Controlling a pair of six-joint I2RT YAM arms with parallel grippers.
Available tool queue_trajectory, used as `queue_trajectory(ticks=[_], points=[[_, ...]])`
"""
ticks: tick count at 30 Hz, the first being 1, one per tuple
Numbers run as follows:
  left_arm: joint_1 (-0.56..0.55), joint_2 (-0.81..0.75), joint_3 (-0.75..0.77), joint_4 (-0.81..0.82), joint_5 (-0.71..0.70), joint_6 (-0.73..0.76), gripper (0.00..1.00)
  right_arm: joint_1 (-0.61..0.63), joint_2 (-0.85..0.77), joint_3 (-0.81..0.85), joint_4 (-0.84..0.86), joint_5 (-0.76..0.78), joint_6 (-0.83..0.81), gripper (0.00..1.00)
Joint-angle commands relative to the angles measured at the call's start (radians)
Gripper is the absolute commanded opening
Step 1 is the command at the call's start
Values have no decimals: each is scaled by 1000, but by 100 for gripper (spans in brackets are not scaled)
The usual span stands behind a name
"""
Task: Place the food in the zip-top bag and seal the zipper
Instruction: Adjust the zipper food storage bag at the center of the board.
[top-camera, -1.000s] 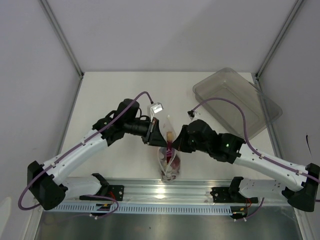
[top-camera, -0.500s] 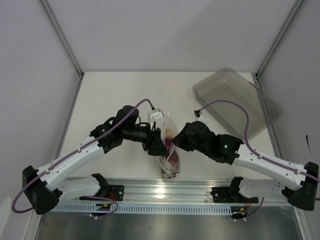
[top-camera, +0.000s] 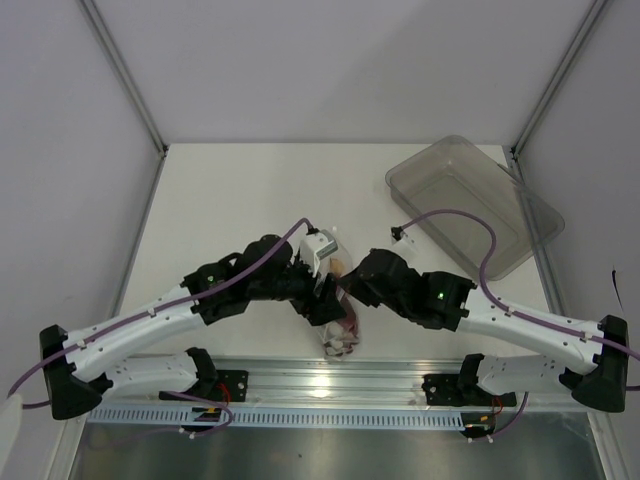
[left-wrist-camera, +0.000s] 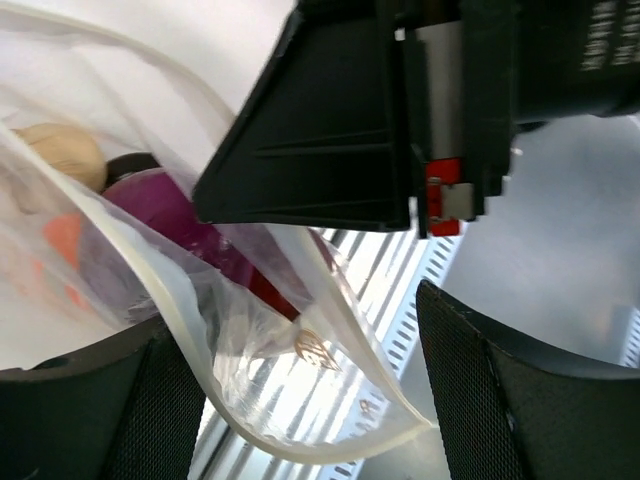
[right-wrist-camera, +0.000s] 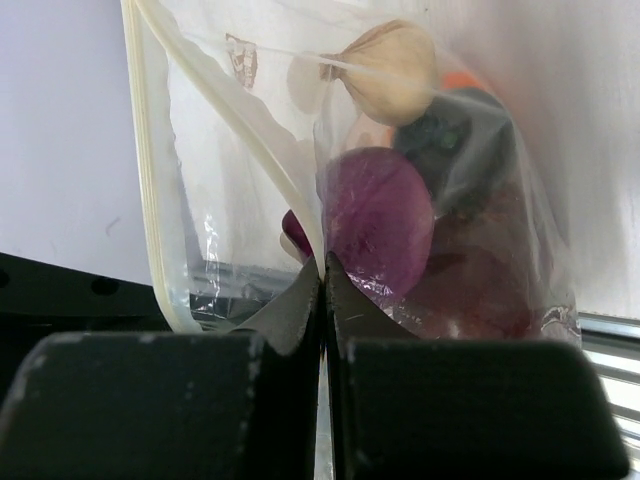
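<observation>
My left gripper moves in toward the bag's opening corner (left-wrist-camera: 320, 452) hanging loose between its open fingers next and closes there, since the zipper strips gape apart.
The clear zip-top bag (top-camera: 341, 338) hangs between the two grippers near the table's front edge. Inside it the food shows: a purple ball (right-wrist-camera: 380, 220), a pale bulb (right-wrist-camera: 390, 65), a dark ball (right-wrist-camera: 450, 140) and a big dark red ball (right-wrist-camera: 485, 285). My right gripper (right-wrist-camera: 322, 268) is shut on the bag's wall just below the mouth. The zipper (left-wrist-camera: 185, 320) gapes apart as two pale strips. My left gripper (left-wrist-camera: 300, 335) stands open, with the bag's mouth corner loose between its fingers (left-wrist-camera: 100, 410). In the top view the left gripper (top-camera: 328, 300) and the right gripper (top-camera: 350, 288) nearly touch.
A rigid clear plastic bin (top-camera: 470, 205) lies at the back right of the white table (top-camera: 230, 200). A slotted metal rail (top-camera: 330, 385) runs along the near edge just below the bag. Grey walls close in on both sides.
My left gripper has opened and let go of the bag's edge. My left arm has shifted down toward the near edge, and the bag hangs about as high as before, mostly covered by the grippers.
</observation>
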Motion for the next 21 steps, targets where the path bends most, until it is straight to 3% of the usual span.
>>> queue_trajectory(ticks=[1,5,14,21], points=[[-42,-6,-15,22,-199,-20,79,9,-18,37,2,65,78,0],[-71,2,-41,40,-328,-54,76,10,-32,10,23,60,114,0],[-99,25,-92,106,-366,-96,65,10,-46,-7,31,75,150,1],[-99,39,-83,114,-328,-102,38,12,-30,-9,51,63,138,9]])
